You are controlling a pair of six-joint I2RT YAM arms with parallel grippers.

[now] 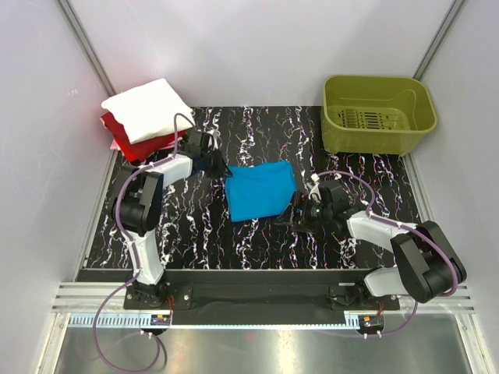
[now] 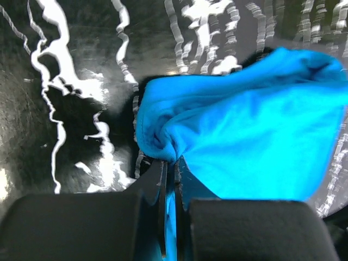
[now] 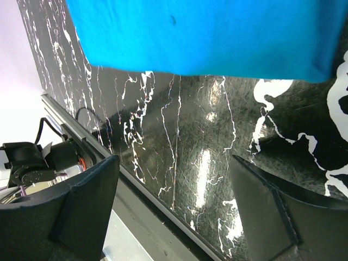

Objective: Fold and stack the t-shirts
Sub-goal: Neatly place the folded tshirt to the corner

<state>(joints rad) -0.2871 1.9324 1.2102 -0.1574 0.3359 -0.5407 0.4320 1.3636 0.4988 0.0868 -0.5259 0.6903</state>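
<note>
The stack is to the left of my left gripper in the top view. The gripper will next lift outward over the white t-shirt to release the turquoise-blue one.
The turquoise-blue t-shirt lies folded into a rough square in the middle of the black marbled table. My left gripper is shut on its far left corner; in the left wrist view the blue cloth bunches where it enters my gripper. My right gripper is open and empty just off the shirt's near right corner; in the right wrist view the shirt fills the top above my spread gripper. The white t-shirt lies folded on the red t-shirt at the far left.
An olive-green plastic basket stands at the far right. The table's near edge and rail run just below my right gripper. Grey walls close in the left, back and right sides.
</note>
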